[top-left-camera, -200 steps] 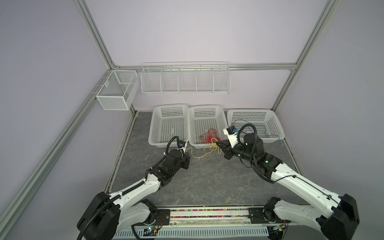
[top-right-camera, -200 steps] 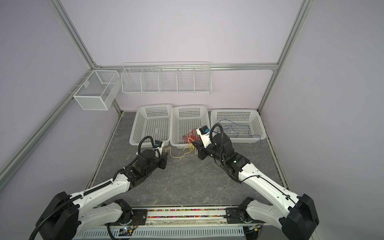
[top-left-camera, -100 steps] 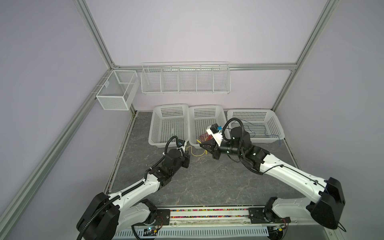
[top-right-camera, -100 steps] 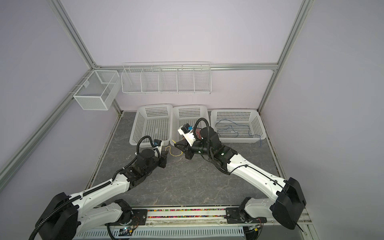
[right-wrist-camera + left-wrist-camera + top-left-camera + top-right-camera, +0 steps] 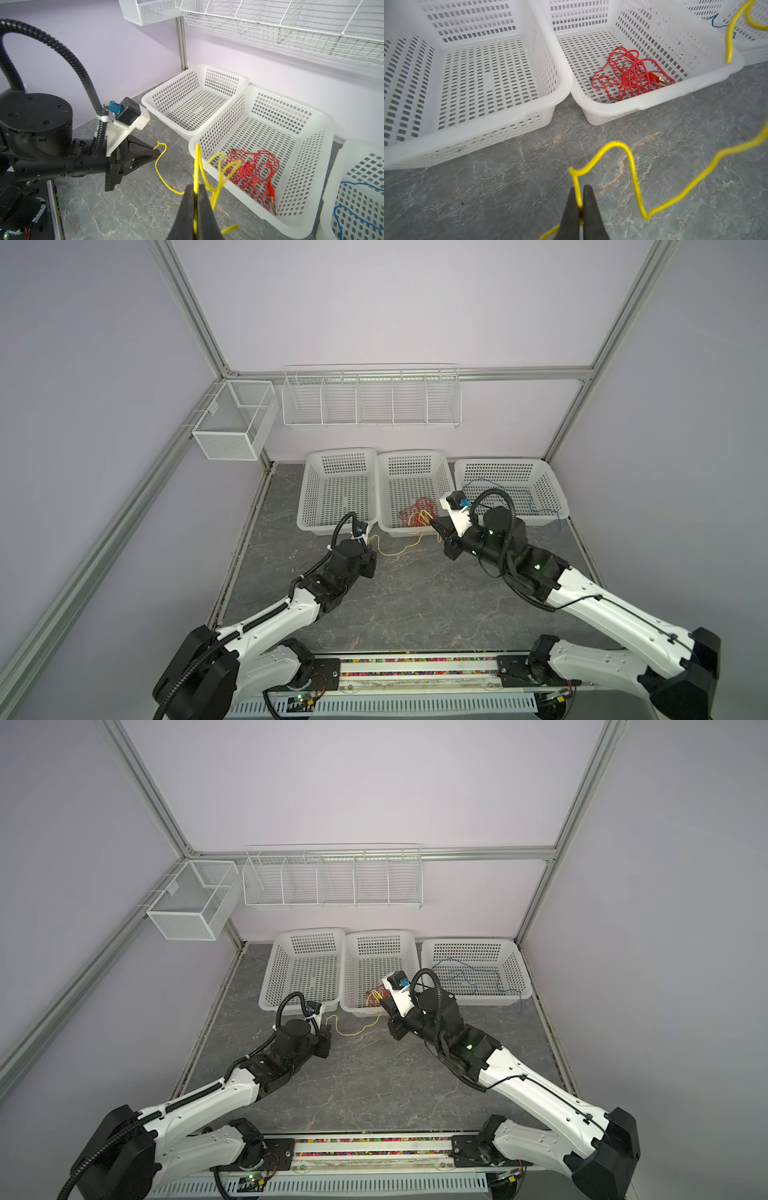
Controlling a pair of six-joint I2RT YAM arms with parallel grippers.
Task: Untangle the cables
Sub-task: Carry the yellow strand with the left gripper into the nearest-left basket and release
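The robot will next raise its left gripper outward over the empty basket (image 5: 339,494), lower it inside and let go of the yellow cable (image 5: 399,549), since red and blue cables are in the other baskets.
The yellow cable (image 5: 399,549) hangs slack over the grey floor between my two grippers in both top views. My left gripper (image 5: 579,189) is shut on one stretch of it, low in front of the left basket (image 5: 340,452). My right gripper (image 5: 195,187) is shut on another stretch with several loose yellow loops, just in front of the middle basket (image 5: 411,454). The red cable (image 5: 253,170) lies bunched in the middle basket. The blue cable (image 5: 498,485) lies in the right basket (image 5: 498,462), one end trailing over its rim.
Three white perforated baskets stand side by side along the back wall. A wire shelf (image 5: 370,398) and a mesh box (image 5: 232,427) hang on the walls above them. My left gripper (image 5: 159,153) shows about a basket's width away from the right one.
My right gripper swung left toward the left gripper with the yellow cable, then came back to the right near the middle basket's front. The left arm stayed put.
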